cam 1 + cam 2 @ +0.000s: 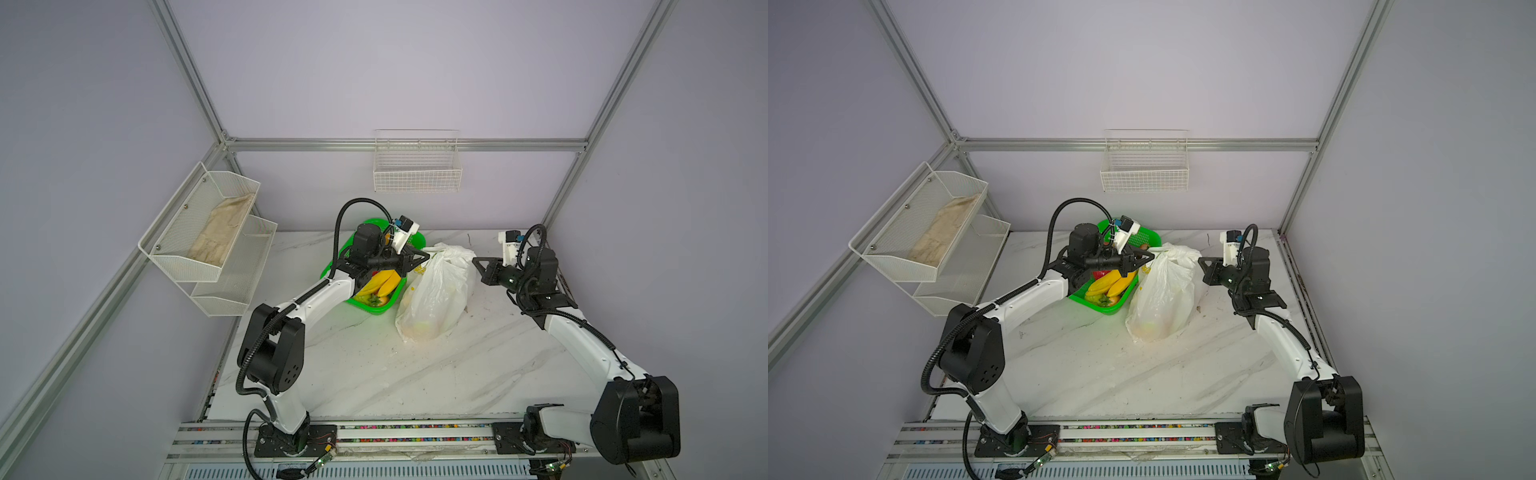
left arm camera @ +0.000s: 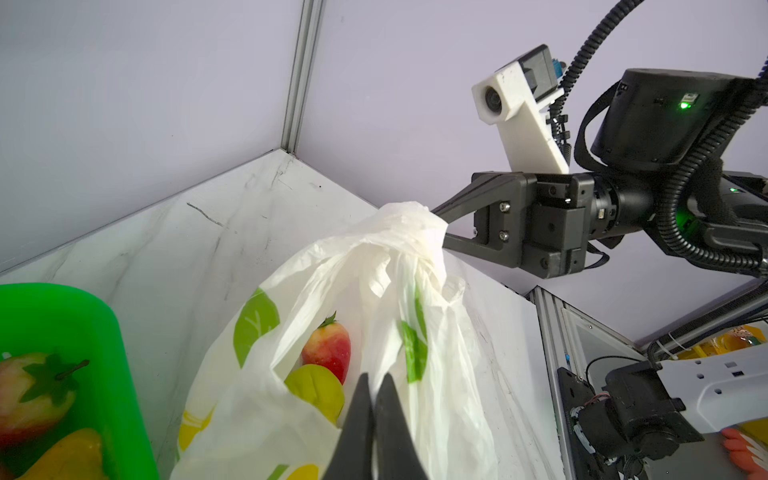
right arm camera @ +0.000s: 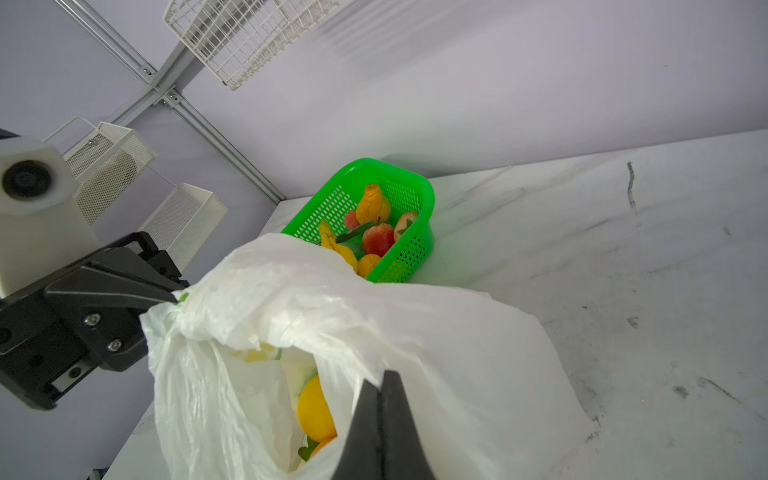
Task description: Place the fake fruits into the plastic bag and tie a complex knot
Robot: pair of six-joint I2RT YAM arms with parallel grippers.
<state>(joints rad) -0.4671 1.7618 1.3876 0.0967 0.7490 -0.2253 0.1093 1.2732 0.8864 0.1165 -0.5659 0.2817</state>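
Note:
The right gripper holds the opposite rim, so the left gripper needs to move down and away from it, over the bananas in the basket, and let go of the handle end.
The plastic bag [image 1: 436, 291] [image 1: 1163, 291] stands mid-table, white and crinkly, with its mouth stretched open between both grippers. My left gripper [image 2: 376, 380] [image 1: 426, 257] is shut on the bag's edge nearest the basket. On the opposite rim, my right gripper [image 3: 380, 380] [image 1: 474, 261] is shut on the plastic. Inside the bag lie fake fruits: a red strawberry [image 2: 328, 347], a yellow-green fruit [image 2: 316, 386] and a yellow one [image 3: 316, 409]. More fruits sit in the basket: bananas [image 1: 380, 284], a pear [image 3: 374, 205] and strawberries [image 3: 378, 239]. No knot is in view.
The green mesh basket [image 3: 428, 208] [image 1: 374, 309] stands against the bag's left side, under my left wrist. A white wire basket [image 1: 417, 174] hangs on the back wall. Mesh shelves [image 1: 232, 282] holding a beige cloth [image 1: 222, 237] hang on the left wall.

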